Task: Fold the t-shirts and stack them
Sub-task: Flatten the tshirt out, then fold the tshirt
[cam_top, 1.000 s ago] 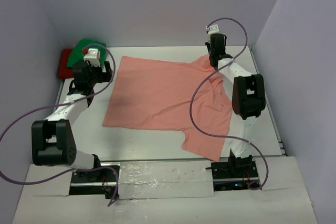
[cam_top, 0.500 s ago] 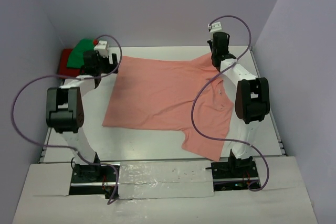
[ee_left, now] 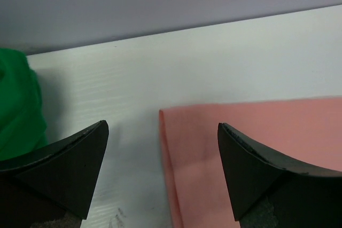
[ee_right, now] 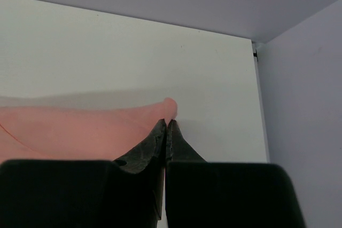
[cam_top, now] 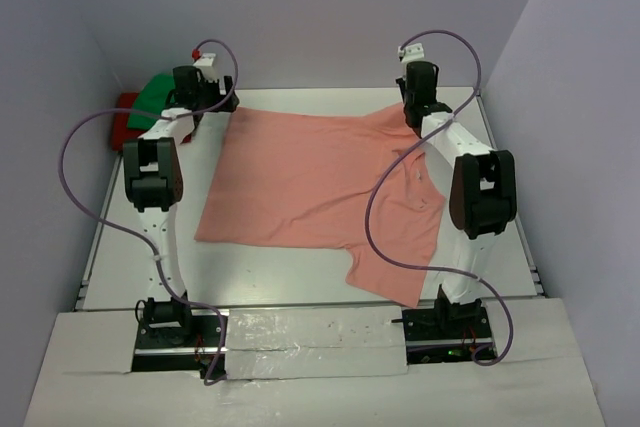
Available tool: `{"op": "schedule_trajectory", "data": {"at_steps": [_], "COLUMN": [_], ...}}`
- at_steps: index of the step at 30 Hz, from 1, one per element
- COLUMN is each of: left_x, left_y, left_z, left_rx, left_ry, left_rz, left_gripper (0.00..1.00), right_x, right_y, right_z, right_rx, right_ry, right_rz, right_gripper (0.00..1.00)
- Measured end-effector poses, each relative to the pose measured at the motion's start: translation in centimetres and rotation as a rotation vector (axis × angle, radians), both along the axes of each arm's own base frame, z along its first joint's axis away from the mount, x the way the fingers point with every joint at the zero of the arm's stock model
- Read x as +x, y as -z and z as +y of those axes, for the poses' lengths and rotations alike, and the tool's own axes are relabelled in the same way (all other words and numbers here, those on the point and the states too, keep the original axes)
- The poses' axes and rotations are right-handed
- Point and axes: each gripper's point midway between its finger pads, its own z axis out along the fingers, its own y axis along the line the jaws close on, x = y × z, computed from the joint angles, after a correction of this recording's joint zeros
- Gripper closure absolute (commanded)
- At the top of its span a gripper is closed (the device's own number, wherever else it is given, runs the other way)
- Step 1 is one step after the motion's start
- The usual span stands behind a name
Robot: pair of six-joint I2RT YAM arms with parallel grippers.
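Observation:
The left gripper lowers next onto the salmon-pink t-shirt's free far corner [cam_top: 238, 112] [ee_left: 172, 119] and closes there, since my right gripper already pinches the t-shirt's other far corner.
The salmon-pink t-shirt [cam_top: 310, 177] lies spread flat on the white table. My left gripper [cam_top: 205, 107] is open, and its jaws straddle the shirt's far-left corner [ee_left: 240, 148] just above the table [ee_left: 162, 125]. My right gripper [cam_top: 411, 120] is shut on the shirt's far-right corner, a small fold of pink cloth [ee_right: 80, 126] pinched between the tips [ee_right: 166, 122]. The bright green t-shirt [cam_top: 155, 97] lies on the red t-shirt [cam_top: 122, 112] in the far-left corner. The green one also shows at the left edge of the left wrist view [ee_left: 18, 105].
Lilac walls close in the back [cam_top: 300, 17], the left and the right of the table. A metal rail [cam_top: 530, 247] runs along the right edge. Purple cables loop off both arms, the right one over the shirt [cam_top: 372, 197].
My left arm has swung from the left side towards the back wall, bringing its open gripper to the shirt's far-left corner. My right gripper has shifted slightly back, still shut on its corner.

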Motion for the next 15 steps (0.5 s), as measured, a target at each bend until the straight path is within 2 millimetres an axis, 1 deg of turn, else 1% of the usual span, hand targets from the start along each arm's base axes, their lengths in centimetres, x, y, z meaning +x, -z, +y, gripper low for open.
{"op": "schedule_trajectory", "data": {"at_steps": [4, 6, 9, 11, 15], "left_x": [0.5, 0.4, 0.3, 0.2, 0.4], "left_y": [0.6, 0.8, 1.1, 1.2, 1.0], "left_z": [-1.0, -1.5, -2.2, -2.5, -3.1], "left_rx": [-0.049, -0.07, -0.1, -0.118, -0.142], "left_ry": [0.035, 0.052, 0.08, 0.096, 0.124], "left_rz": [0.039, 0.061, 0.094, 0.113, 0.132], "left_gripper": [0.1, 0.15, 0.17, 0.17, 0.22], "right_x": [-0.5, -0.5, -0.7, -0.7, -0.7], "right_y": [-0.8, -1.4, -2.1, -2.4, -2.4], "right_z": [-0.1, -0.1, -0.2, -0.2, -0.2], "right_rx": [0.003, 0.003, 0.005, 0.005, 0.006], "right_ry": [0.003, 0.004, 0.005, 0.005, 0.004], "right_rz": [-0.011, -0.022, -0.034, -0.039, -0.04], "right_gripper": [1.0, 1.0, 1.0, 1.0, 1.0]}}
